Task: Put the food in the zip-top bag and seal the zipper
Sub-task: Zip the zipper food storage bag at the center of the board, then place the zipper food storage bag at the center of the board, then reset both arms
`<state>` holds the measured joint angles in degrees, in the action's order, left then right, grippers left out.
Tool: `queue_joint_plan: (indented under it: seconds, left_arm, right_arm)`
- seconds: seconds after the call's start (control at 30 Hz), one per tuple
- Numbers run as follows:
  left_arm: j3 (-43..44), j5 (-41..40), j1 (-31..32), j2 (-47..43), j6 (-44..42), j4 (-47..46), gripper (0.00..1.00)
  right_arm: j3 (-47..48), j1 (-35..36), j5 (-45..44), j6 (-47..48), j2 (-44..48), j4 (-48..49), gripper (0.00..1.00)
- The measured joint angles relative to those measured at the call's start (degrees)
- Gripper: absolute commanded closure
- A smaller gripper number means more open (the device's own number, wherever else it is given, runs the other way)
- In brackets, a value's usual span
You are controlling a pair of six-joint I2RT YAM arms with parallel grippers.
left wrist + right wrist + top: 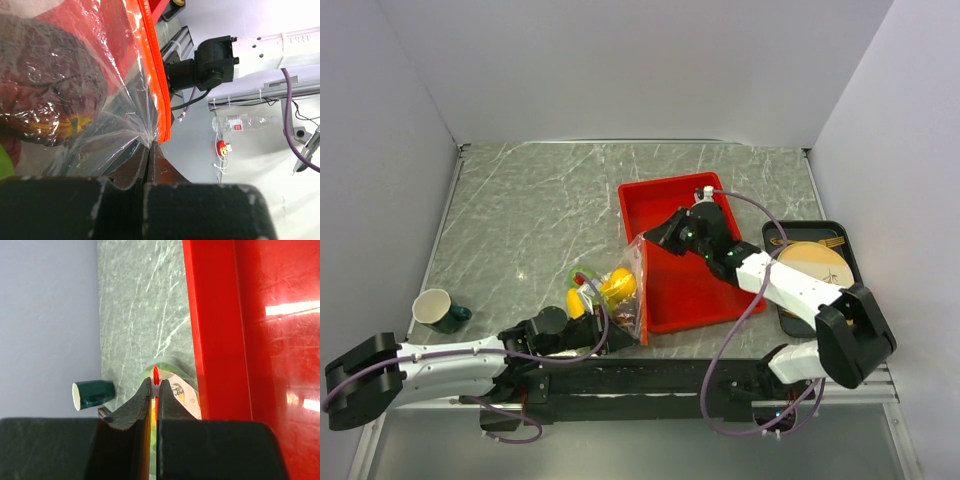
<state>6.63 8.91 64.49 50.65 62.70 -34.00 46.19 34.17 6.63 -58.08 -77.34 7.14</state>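
Observation:
I should next pull the white tip in my right gripper outward along the edge of the red tray by the bag and let go of it, because the tip is at the far end of the zipper.
The clear zip-top bag (610,300) lies against the left side of the red tray, with yellow, orange and green food (618,284) inside it. In the left wrist view a dark red piece of food (45,90) shows through the plastic. My left gripper (150,145) is shut on the bag's corner, right at the near end of the orange-red zipper (152,65). It sits at the bag's near end (623,336). My right gripper (156,386) is shut on the zipper's small white tip (156,389), at the bag's far end (645,240).
The red tray (685,290) sits right of the bag, under my right arm. A green mug (440,310) stands upright at the left. A black tray (810,226) with a tan plate and wooden cutlery stands at the right.

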Motion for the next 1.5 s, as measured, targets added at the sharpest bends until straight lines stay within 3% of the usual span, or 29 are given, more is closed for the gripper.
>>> queue_joint_plan:
  seconds: [0.33,0.37,0.4,0.43,0.5,0.53,0.63,0.67,0.7,0.73,0.8,0.83,0.9,0.93,1.03,1.3,1.5]
  left_arm:
    - [-0.8,-4.4,-0.1,-3.8,0.9,4.0,0.99]
    - [-0.8,-5.2,-0.1,-4.4,1.0,4.8,0.94]
    - [-0.8,-6.0,-0.2,-5.0,1.2,5.8,0.86]
    - [-0.8,-6.6,-0.5,-5.9,1.3,7.1,0.65]
    - [-0.4,-8.0,-1.0,-7.6,0.8,10.1,0.42]
    - [0.3,-9.0,-1.2,-8.8,1.0,12.7,0.25]
    - [3.3,-11.8,-1.8,-12.0,-0.4,18.6,0.06]
    - [4.9,-12.8,-1.9,-13.0,-0.8,20.5,0.03]
    - [6.5,-13.7,-2.1,-13.7,-1.5,22.2,0.01]
    - [7.9,-14.8,-2.2,-14.2,-2.0,23.5,0.01]
    - [11.4,-16.8,-2.3,-15.0,-3.0,26.6,0.01]
    - [12.9,-17.9,-2.4,-15.2,-3.5,27.9,0.01]
    - [15.7,-20.3,-2.4,-15.6,-4.7,30.6,0.01]
    - [16.4,-21.2,-2.5,-15.6,-5.1,31.6,0.01]
    - [18.6,-24.0,-2.6,-15.3,-7.0,35.6,0.01]
    - [28.2,-25.9,-8.0,-5.7,-16.2,42.2,0.01]
    - [36.5,-19.4,-22.3,3.3,-24.7,44.2,0.01]
  right_arm:
    - [5.7,-1.2,4.2,2.6,-6.3,0.3,0.98]
    - [6.6,-1.3,4.6,2.8,-7.1,0.3,0.98]
    - [7.4,-1.3,5.1,3.1,-7.8,0.3,0.97]
    - [8.0,-1.4,5.5,3.4,-8.5,0.3,0.96]
    - [9.8,-1.5,6.4,4.0,-10.2,0.3,0.96]
    - [10.9,-1.6,6.6,4.3,-11.2,0.2,0.96]
    - [14.1,-2.3,7.5,5.6,-14.1,-0.7,0.93]
    - [15.5,-2.6,8.0,6.1,-15.1,-1.1,0.89]
    - [16.6,-2.8,8.2,6.5,-16.1,-1.5,0.86]
    - [18.1,-3.2,8.6,6.9,-17.3,-2.4,0.75]
    - [21.6,-4.0,9.4,8.4,-19.9,-4.0,0.63]
    - [22.7,-4.4,9.5,8.9,-20.7,-4.6,0.43]
    - [25.5,-5.4,9.1,11.0,-21.7,-7.3,0.29]
    - [26.1,-5.7,8.5,11.3,-21.8,-8.2,0.15]
    - [26.9,-6.5,5.3,14.6,-20.4,-11.1,0.0]
    - [25.0,-7.0,-8.5,23.8,-8.4,-20.2,0.0]
    - [17.2,-10.8,-18.5,27.1,3.2,-22.7,0.0]
